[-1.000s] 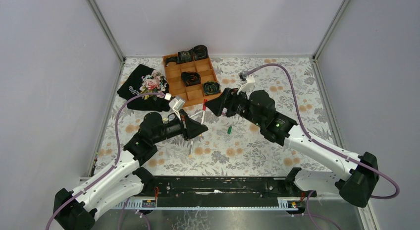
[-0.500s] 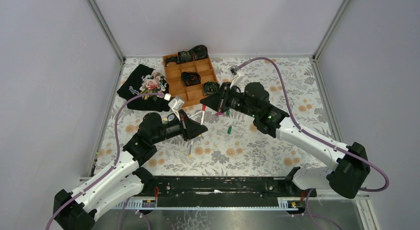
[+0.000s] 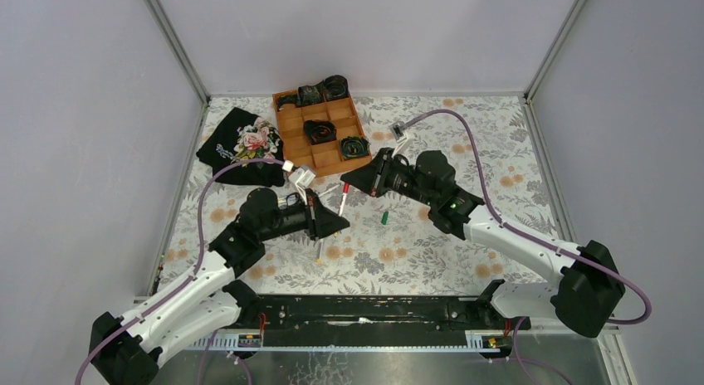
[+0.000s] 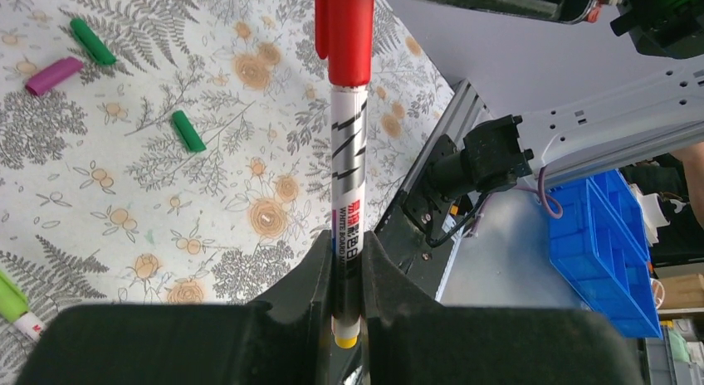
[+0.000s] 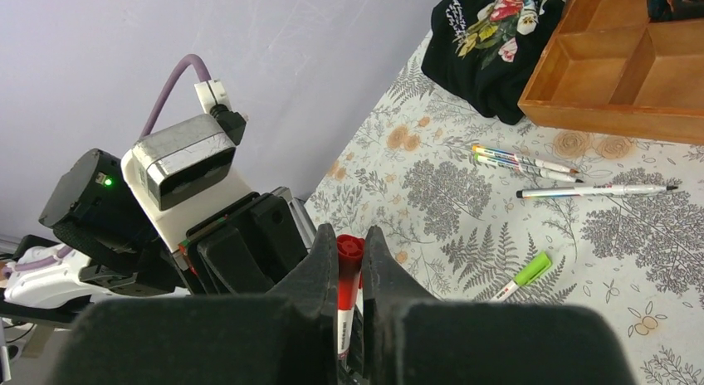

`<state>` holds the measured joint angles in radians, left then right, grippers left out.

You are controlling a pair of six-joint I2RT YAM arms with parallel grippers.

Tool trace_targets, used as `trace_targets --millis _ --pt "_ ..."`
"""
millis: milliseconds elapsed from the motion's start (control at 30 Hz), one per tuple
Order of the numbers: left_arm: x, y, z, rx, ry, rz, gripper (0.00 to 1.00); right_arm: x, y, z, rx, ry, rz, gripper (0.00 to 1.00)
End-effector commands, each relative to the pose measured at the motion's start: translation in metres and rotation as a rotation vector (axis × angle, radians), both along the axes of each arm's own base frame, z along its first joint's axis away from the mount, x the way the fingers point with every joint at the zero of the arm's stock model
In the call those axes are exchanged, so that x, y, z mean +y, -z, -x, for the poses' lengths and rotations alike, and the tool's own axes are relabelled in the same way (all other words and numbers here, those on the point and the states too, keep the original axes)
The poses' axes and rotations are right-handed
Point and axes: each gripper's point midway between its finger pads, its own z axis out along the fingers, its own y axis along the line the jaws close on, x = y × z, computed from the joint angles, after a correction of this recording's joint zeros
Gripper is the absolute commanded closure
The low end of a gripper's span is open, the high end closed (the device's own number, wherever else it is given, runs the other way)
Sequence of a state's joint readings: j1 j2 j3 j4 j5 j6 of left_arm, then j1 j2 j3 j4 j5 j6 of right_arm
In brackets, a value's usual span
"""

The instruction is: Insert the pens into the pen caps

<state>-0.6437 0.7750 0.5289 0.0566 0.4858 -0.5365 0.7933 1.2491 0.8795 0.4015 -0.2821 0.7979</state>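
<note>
My left gripper should move down onto the bare patch of mat (image 3: 342, 245) (image 4: 148, 246) beside the lime-capped pen and let go of the white pen, because its red cap is on.
My left gripper (image 4: 346, 244) is shut on a white pen (image 4: 347, 177) near its yellow end. A red cap (image 4: 344, 32) sits on the pen's other end. My right gripper (image 5: 349, 240) is shut on that red cap (image 5: 349, 254). From above, the left gripper (image 3: 336, 223) and right gripper (image 3: 352, 180) meet tip to tip over the mat, with the pen (image 3: 341, 201) between them. Two dark green caps (image 4: 188, 130) (image 4: 91, 41) and a magenta cap (image 4: 54, 75) lie loose on the mat. A lime-capped pen (image 5: 523, 277) lies nearby.
A wooden compartment tray (image 3: 292, 134) with black coiled items stands at the back. A black flowered cloth (image 3: 241, 144) lies to its left. Several thin pens (image 5: 523, 161) rest near the tray's front edge. One dark green cap (image 3: 384, 217) lies right of the grippers.
My right gripper has closed its jaws onto the red cap; it stood open a second ago. The right arm swung in toward the left gripper. The left gripper kept its hold on the pen.
</note>
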Motion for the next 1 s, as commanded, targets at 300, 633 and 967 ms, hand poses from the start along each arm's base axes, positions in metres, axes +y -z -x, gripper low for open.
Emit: trace_targets --millis 300,633,967 --pt "0.011 -0.104 -0.039 -0.267 -0.136 0.170 1.00 0.014 0.105 0.117 0.264 -0.351 0.211 1.00" --pt "0.024 0.044 -0.039 0.106 -0.220 -0.204 1.00 -0.042 0.058 0.033 0.046 0.175 0.381 0.32" --pt "0.024 0.152 -0.010 0.340 -0.253 -0.585 1.00 -0.078 0.077 0.013 0.048 0.360 0.517 0.22"
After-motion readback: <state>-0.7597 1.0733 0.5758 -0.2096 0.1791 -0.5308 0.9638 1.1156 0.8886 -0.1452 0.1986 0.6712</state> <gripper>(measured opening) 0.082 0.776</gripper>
